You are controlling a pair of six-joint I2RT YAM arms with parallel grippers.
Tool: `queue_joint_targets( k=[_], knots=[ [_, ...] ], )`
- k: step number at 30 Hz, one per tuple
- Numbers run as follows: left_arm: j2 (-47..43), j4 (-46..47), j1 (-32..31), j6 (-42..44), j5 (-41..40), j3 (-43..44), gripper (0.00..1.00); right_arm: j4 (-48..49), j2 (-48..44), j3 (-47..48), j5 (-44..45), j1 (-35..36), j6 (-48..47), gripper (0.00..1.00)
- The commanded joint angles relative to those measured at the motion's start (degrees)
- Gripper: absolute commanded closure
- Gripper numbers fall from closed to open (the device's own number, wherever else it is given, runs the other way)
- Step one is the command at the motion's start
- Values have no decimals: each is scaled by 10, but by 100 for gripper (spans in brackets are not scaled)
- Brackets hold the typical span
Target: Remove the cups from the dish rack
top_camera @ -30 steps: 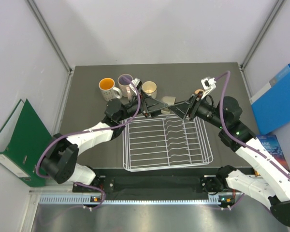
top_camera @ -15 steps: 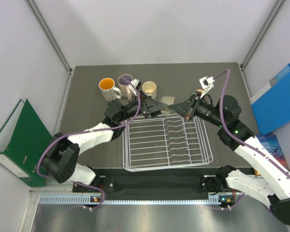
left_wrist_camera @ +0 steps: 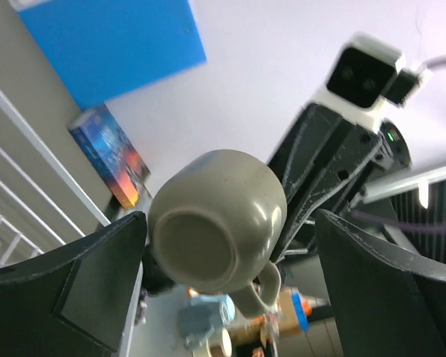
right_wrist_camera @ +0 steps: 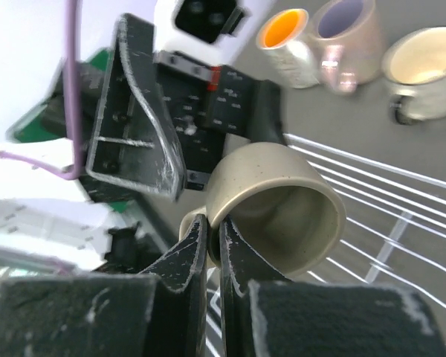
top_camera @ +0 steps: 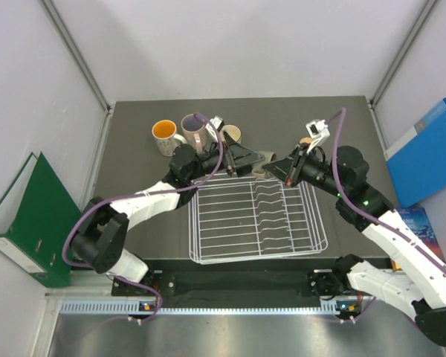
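Observation:
I should move my right gripper outward, to the right in the top view, and down to release the tan cup (top_camera: 266, 158), because the tabletop beside the red-orange cup (top_camera: 306, 141) is bare.
The small tan cup (top_camera: 266, 158) hangs tilted over the back edge of the white wire dish rack (top_camera: 253, 219). My right gripper (top_camera: 279, 169) is shut on its rim (right_wrist_camera: 275, 204), one finger inside and one outside. My left gripper (top_camera: 244, 158) is open, and the cup's base (left_wrist_camera: 208, 227) sits between its two fingers without clear contact. The speckled mug with orange inside (top_camera: 164, 134), the pinkish mug with purple inside (top_camera: 194, 128) and the cream mug (top_camera: 231, 134) stand on the table behind the rack. The small red-orange cup (top_camera: 306, 141) is mostly hidden behind my right wrist.
A green binder (top_camera: 18, 216) lies left of the table. A blue folder (top_camera: 424, 152) and a book (top_camera: 420, 227) lie to the right. The rack has no cups in its slots.
My left gripper has moved back and right, so its open fingers now flank the tan cup. My right gripper has closed on the cup.

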Motion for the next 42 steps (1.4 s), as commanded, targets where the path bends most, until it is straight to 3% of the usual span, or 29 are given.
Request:
queue_joint_targets(
  k=[1, 4, 6, 10, 15, 21, 32, 42],
  knots=[
    [-30, -106, 29, 37, -85, 5, 1, -86, 2, 86, 145, 8, -50, 100],
    [-79, -244, 58, 60, -185, -18, 1, -191, 63, 156, 309, 3, -77, 100],
    [-109, -280, 76, 48, -237, -52, 1, -239, 119, 205, 378, -20, -86, 100],
    [-149, -380, 94, 55, -271, -73, 1, -295, 207, 273, 414, -82, -61, 100],
    [-167, -642, 93, 123, -319, -2, 1, -323, 297, 311, 415, -185, -11, 100],
    [-169, -807, 92, 179, -379, 46, 1, -343, 387, 369, 455, -217, 12, 100],
    [-161, -877, 93, 238, -383, 60, 1, -407, 537, 506, 490, -224, 21, 100],
    [-122, -886, 93, 262, -401, 81, 1, -378, 573, 471, 443, -276, 44, 100]
  ],
)
